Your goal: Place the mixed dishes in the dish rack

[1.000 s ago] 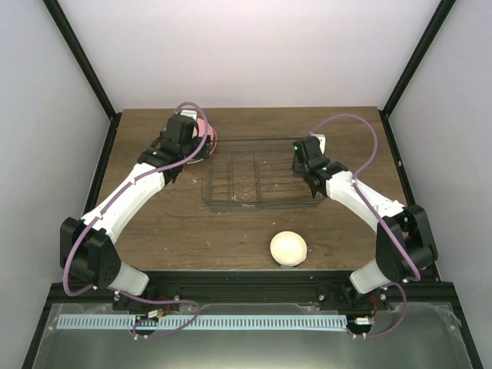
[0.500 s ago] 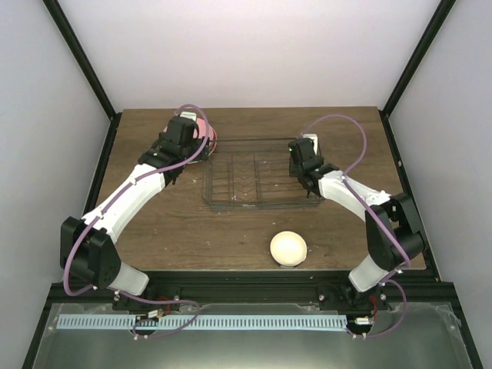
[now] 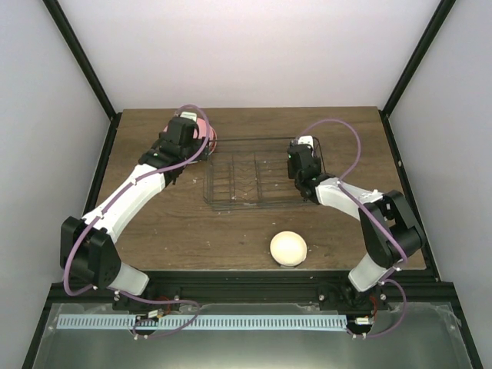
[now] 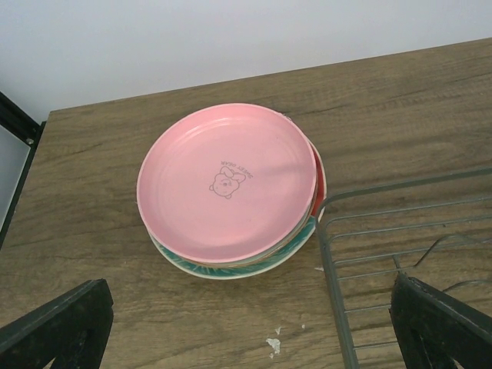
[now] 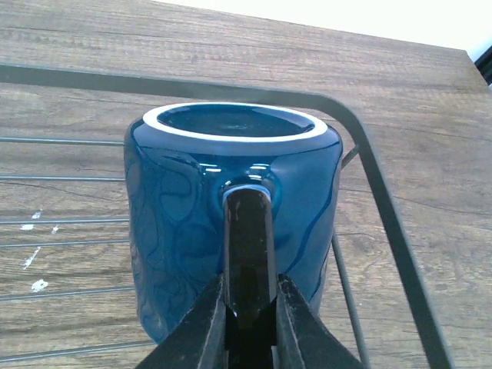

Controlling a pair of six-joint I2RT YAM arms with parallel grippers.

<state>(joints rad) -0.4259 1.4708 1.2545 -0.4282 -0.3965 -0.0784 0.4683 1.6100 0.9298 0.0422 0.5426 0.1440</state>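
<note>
The robot's right gripper will next lower the mug (image 5: 184, 215), which is already inside the wire rim, onto the rack's bottom wires below the gripper, and then open to let go of the mug's handle.
The pink plate (image 4: 227, 181) lies on top of a stack on the table, left of the dish rack (image 4: 332, 231). The teal-and-red plate (image 4: 231, 270) is at the bottom of the stack, and only a thin pale edge shows between the two. My left gripper (image 4: 250, 338) is open and empty, above the table just in front of the stack (image 3: 201, 132). My right gripper (image 5: 247, 315) is shut on the handle of the dark blue mug (image 5: 184, 215) and holds it inside the right end of the rack (image 3: 254, 175). The cream bowl (image 3: 288, 248) sits near the front edge.
The rack's wire rim (image 5: 369, 161) curves round close behind and to the right of the mug. Black frame posts stand at the table's back corners. White specks lie on the wood in front of the plates.
My right gripper has moved a little left and inward over the rack's right end with the mug, and its elbow has swung in. The left arm has not moved.
</note>
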